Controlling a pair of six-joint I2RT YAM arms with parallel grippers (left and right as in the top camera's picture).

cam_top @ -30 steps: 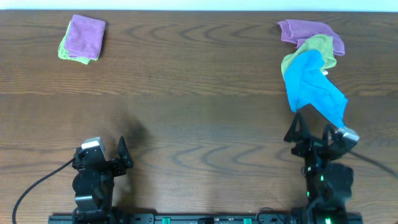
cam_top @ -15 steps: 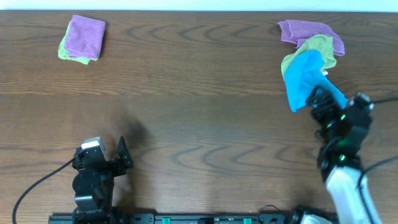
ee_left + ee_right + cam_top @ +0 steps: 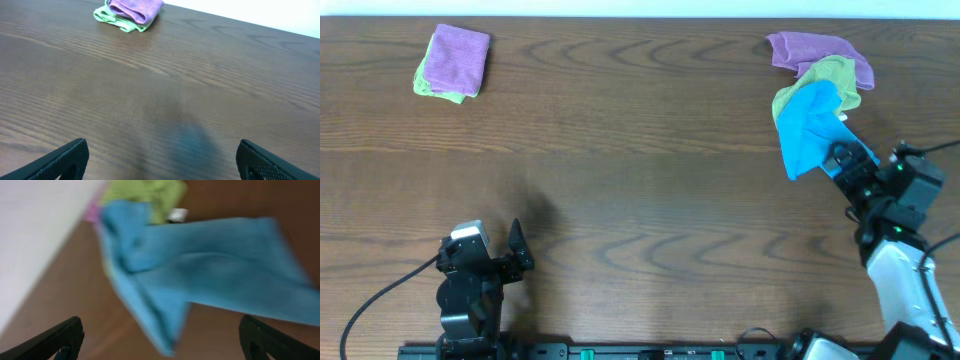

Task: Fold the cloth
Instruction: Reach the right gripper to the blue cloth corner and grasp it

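My right gripper is open above the blue cloth's outstretched flap (image 3: pixel 840 140) (image 3: pixel 235 272), so it should come down onto that flap and keep its fingers apart on the way.
A crumpled blue cloth (image 3: pixel 810 128) lies at the table's right on top of a green cloth (image 3: pixel 830 75) and a purple cloth (image 3: pixel 810 47). My right gripper (image 3: pixel 844 163) is open and hovers over the blue cloth's near right corner. In the right wrist view the blue cloth (image 3: pixel 210 280) fills the middle, blurred, with the green cloth (image 3: pixel 145 192) behind it, and the open fingers (image 3: pixel 162 340) frame it. My left gripper (image 3: pixel 517 250) is open and empty at the table's front left; its fingers (image 3: pixel 162 160) show over bare wood.
A folded purple cloth on a folded green cloth (image 3: pixel 455 62) lies at the far left corner, also in the left wrist view (image 3: pixel 131 10). The wooden table (image 3: pixel 640 190) spreads between the two piles. A white wall edges the table's far side.
My right arm has come down and swung forward and right over the blue cloth's near corner. The cloths and the left arm have not moved.
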